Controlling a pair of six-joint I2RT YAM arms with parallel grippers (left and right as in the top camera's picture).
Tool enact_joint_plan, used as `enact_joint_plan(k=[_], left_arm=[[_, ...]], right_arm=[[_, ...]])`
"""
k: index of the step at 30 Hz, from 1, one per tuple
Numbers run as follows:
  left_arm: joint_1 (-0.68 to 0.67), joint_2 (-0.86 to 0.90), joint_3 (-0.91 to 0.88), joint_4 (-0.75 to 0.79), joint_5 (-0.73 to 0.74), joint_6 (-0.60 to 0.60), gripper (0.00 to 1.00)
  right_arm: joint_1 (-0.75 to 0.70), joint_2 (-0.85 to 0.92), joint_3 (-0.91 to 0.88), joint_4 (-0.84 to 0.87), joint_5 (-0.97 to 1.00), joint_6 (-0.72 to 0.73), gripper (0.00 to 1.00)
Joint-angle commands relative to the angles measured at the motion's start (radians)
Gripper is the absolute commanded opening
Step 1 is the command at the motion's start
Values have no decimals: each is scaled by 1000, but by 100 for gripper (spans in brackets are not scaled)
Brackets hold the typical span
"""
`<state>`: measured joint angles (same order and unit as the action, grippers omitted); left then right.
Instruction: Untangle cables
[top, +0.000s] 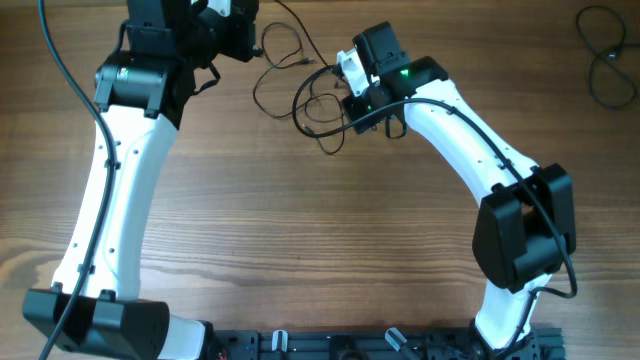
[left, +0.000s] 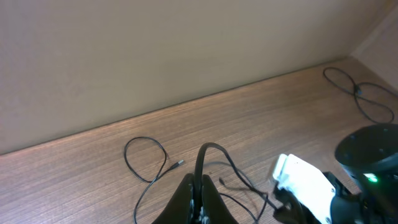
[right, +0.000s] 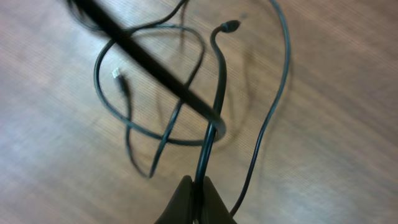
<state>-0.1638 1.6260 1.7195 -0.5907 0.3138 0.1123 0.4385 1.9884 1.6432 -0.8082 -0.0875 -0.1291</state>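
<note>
I will next tilt my left gripper downward and lower it toward bare table beside the far cable loop to let go of the held piece of cable, because the piece arches high above the table.
The cables lie as thin black loops tangled at the table's far middle, between my two arms. My left gripper is at the tangle's left edge. In the left wrist view the left gripper is shut on a cable strand that arches up from its tips. My right gripper is at the tangle's right edge. Seen from the right wrist, the right gripper is shut on another strand that rises to a small plug end. Loops cross beneath it.
A separate black cable lies coiled at the far right corner of the wooden table, also visible as a cable in the left wrist view. A pale wall stands behind the table's far edge. The right arm's white housing sits close by.
</note>
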Motion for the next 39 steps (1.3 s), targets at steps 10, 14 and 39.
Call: enact_joint_plan(k=[10, 14, 39], left_arm=[[-3, 133, 2, 7, 20, -16, 4], [-5, 207, 1, 2, 34, -16, 4], [37, 475, 1, -4, -19, -15, 4]], right_arm=[[5, -322, 2, 0, 3, 50, 4], [5, -423, 2, 24, 200, 77, 4], [-299, -552, 45, -90, 522, 252, 4]])
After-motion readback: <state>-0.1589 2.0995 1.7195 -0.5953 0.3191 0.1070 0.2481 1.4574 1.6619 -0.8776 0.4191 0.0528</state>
